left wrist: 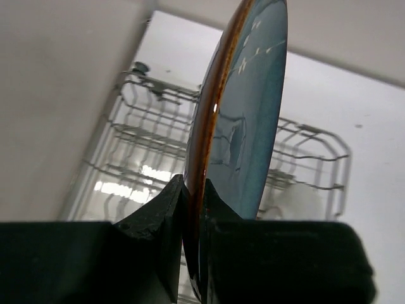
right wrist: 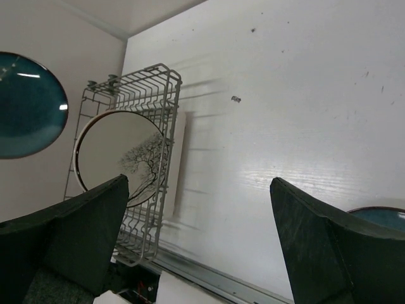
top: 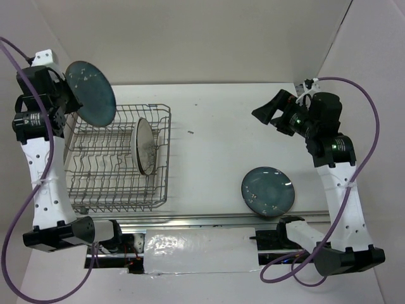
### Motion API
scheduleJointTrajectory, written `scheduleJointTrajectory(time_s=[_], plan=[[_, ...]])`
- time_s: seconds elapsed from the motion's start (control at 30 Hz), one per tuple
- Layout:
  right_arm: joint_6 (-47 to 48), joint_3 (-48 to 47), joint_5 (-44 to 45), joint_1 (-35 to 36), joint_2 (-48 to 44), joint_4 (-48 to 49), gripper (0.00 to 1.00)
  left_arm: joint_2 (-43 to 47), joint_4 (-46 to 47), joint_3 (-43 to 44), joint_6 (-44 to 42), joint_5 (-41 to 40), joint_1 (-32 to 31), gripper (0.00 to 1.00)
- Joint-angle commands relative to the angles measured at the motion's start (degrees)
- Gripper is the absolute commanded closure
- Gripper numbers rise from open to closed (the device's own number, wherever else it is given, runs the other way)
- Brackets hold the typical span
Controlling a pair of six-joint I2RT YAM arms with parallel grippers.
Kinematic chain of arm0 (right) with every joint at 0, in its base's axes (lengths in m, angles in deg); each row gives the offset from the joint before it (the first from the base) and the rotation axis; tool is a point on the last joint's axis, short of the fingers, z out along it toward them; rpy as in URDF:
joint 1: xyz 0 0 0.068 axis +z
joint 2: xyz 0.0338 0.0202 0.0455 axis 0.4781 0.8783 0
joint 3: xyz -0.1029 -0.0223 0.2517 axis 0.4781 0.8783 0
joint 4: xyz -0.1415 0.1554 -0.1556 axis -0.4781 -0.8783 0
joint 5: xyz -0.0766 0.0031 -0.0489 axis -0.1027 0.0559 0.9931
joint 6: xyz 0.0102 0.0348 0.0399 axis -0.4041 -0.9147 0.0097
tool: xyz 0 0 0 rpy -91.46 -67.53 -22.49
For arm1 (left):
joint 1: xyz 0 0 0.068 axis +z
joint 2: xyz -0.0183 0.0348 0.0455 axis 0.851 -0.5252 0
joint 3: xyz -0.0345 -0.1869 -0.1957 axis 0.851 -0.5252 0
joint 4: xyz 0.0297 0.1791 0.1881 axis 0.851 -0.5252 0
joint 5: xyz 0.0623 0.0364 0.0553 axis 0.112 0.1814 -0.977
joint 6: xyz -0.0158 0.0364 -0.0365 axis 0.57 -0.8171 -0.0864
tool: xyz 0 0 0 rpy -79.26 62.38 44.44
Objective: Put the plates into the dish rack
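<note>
I will move my left gripper toward the right in the top view and down next, to let go of the dark teal plate in the rack's wires (top: 124, 154) beside the cream plate, because they are empty.
My left gripper (top: 71, 96) is shut on the rim of a speckled dark teal plate (top: 90, 93) and holds it on edge in the air over the far left corner of the grey wire dish rack (top: 117, 183). The left wrist view shows the fingers (left wrist: 166, 206) pinching its brown rim (left wrist: 212, 114). A cream plate with a grey tree pattern (top: 144, 147) stands upright in the rack's right part. A second teal plate (top: 268, 190) lies flat on the table at the right. My right gripper (top: 269, 114) is open and empty above the table, far of that plate. The red plate is out of view.
White walls close in the table on the left, back and right. A metal rail (top: 221, 218) and a shiny white sheet (top: 199, 250) run along the near edge between the arm bases. The rack's left rows of tines (top: 95, 171) hold nothing.
</note>
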Motion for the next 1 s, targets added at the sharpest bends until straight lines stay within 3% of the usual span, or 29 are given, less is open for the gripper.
scheduleJointTrajectory(time_s=[0.0,0.13,0.43,0.97], plan=[[0.9,-1.0,-2.2,0.2,1.5,0.2,0.01,0.6,15.7,-1.2,-5.7,-6.9,0.4,1.00],[0.9,-1.0,-3.9,0.2,4.1,1.0,0.01,0.9,18.5,-8.4,-9.0,-9.7,0.6,1.00],[1.3,0.5,-6.1,0.4,5.4,2.0,0.01,5.6,17.4,-17.6,-7.3,2.7,-0.2,1.00],[0.9,0.8,-6.7,0.5,5.3,2.0,0.01,6.9,18.3,-24.3,-9.1,-4.1,-8.0,1.00]])
